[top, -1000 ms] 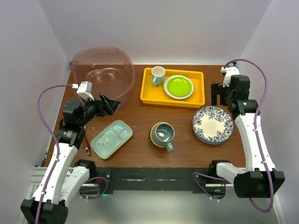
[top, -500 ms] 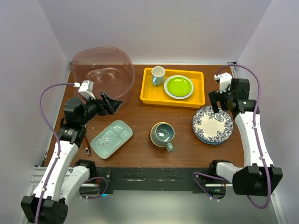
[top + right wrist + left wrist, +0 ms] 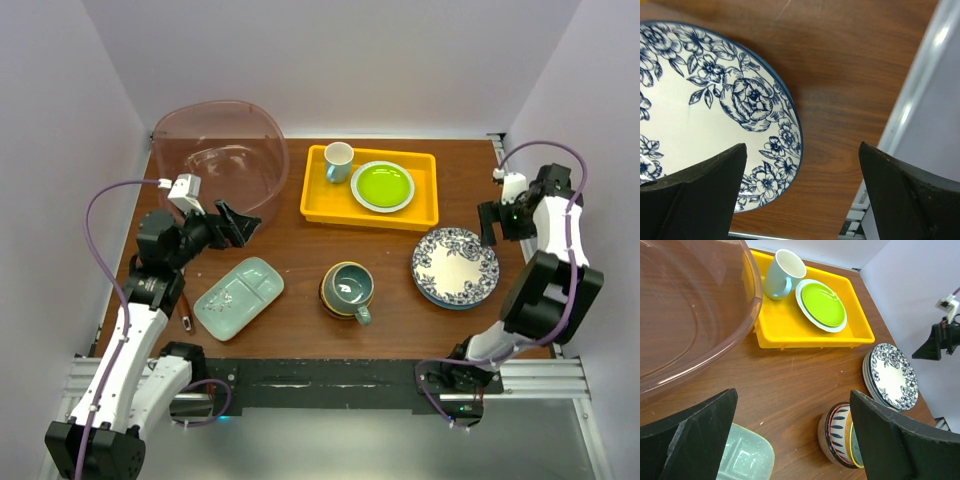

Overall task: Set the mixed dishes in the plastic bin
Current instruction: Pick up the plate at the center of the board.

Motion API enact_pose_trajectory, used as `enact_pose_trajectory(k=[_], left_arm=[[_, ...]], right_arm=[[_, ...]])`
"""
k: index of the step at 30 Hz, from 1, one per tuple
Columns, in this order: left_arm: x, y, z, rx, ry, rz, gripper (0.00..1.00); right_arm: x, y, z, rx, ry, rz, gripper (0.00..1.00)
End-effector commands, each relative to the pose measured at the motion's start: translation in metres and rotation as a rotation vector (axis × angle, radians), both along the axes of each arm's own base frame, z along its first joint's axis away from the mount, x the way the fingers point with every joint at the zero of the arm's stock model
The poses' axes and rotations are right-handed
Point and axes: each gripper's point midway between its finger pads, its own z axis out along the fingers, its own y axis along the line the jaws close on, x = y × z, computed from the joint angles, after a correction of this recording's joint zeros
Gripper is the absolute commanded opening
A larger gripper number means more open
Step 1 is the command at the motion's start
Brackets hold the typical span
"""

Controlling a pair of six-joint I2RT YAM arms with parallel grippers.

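The floral plate's rim lies below, already between the open fingers, so the robot should next lower the right gripper slightly toward the floral plate and close on that rim.
The plastic bin stands at the back left, its rim close in the left wrist view. Of the mixed dishes, a pale green divided tray lies front left. A teal mug sits in stacked bowls at front centre, and the striped bowl shows in the left wrist view. A blue floral plate tops a stack on the right. My left gripper hangs open between bin and green tray. My right gripper is open over the floral plate's right rim, holding nothing.
A yellow tray at the back centre holds a white cup and a lime-green plate. The table's right edge and metal frame lie just beside my right gripper. Walls close in on both sides.
My right arm has swung outward and folded towards the table's right edge, carrying its gripper from behind the floral plate to the plate's right rim. The left arm has barely moved.
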Motion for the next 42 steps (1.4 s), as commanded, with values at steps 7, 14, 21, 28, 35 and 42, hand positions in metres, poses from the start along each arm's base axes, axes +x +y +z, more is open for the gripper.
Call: enact_pose_trajectory(k=[7, 14, 21, 28, 35, 42], left_arm=[[0.005, 0.000, 0.000, 0.023, -0.032, -0.015, 1.00], [0.004, 0.002, -0.001, 0.024, -0.030, -0.008, 1.00], [0.005, 0.000, 0.000, 0.020, -0.028, -0.013, 1.00], [0.002, 0.001, 0.001, 0.019, -0.033, -0.013, 1.00], [0.001, 0.001, 0.002, 0.019, -0.043, -0.015, 1.00], [0.006, -0.006, 0.009, -0.002, -0.048, -0.045, 1.00]], right_arm=[[0.006, 0.001, -0.048, 0.156, 0.120, 0.135, 0.97], [0.006, 0.004, -0.054, 0.171, 0.121, 0.160, 0.72], [0.009, -0.002, -0.044, 0.111, 0.079, 0.165, 0.33], [0.014, -0.008, -0.021, 0.056, 0.015, 0.159, 0.03], [0.015, -0.002, -0.002, 0.065, -0.035, 0.155, 0.00], [0.017, 0.008, 0.025, 0.085, -0.106, 0.152, 0.00]])
